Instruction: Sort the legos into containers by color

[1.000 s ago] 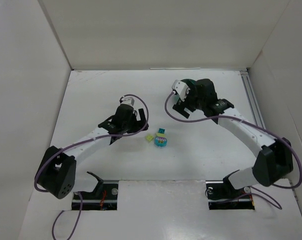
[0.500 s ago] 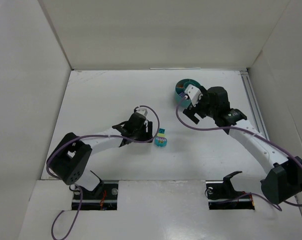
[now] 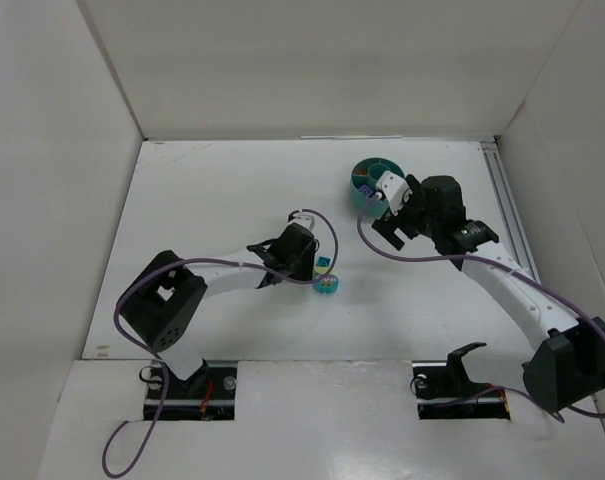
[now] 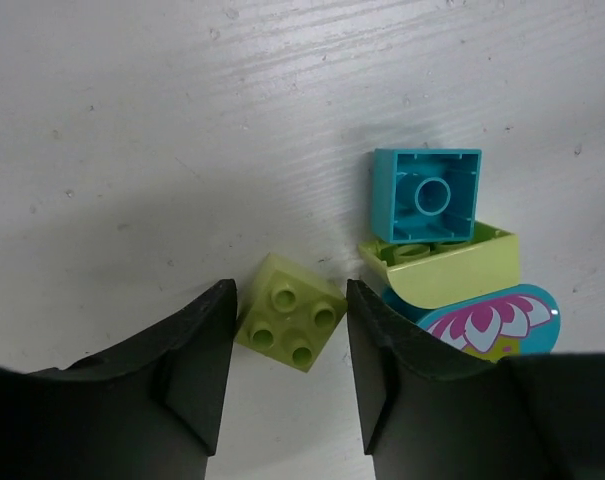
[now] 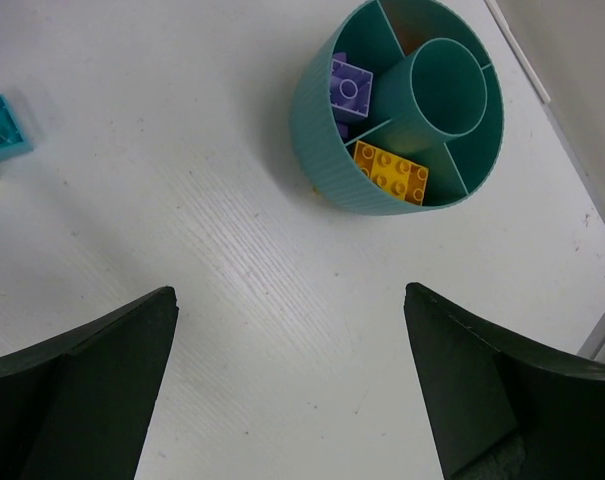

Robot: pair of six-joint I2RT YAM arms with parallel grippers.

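Observation:
The tub's empty center ring [image 3: 379,172] is outward of my left gripper and to its right in the top view, so I should lift the light green brick over it and let go.
A light green brick [image 4: 290,325] lies flat on the table between my left gripper's [image 4: 289,296] fingertips, its corners touching both jaws. Just right of it stands a cluster: a teal brick [image 4: 427,195], a light green curved piece [image 4: 452,270] and a round teal piece with a pink flower [image 4: 492,322]. From above, the left gripper [image 3: 304,262] sits beside that cluster [image 3: 325,283]. The round teal tub [image 5: 317,150] holds a purple brick [image 5: 350,88] and a yellow brick [image 5: 390,172] in separate wedges. My right gripper [image 5: 292,300] hangs open in front of the tub [image 3: 367,170], nothing between its fingers.
White walls enclose the table on the left, back and right. A rail [image 3: 507,210] runs along the right edge, well to the right of the tub. The teal brick [image 5: 2,125] shows at the left edge of the right wrist view.
My left arm has reached right to the light green brick and its jaws have closed in on it. The right gripper has drawn back from over the tub, uncovering it.

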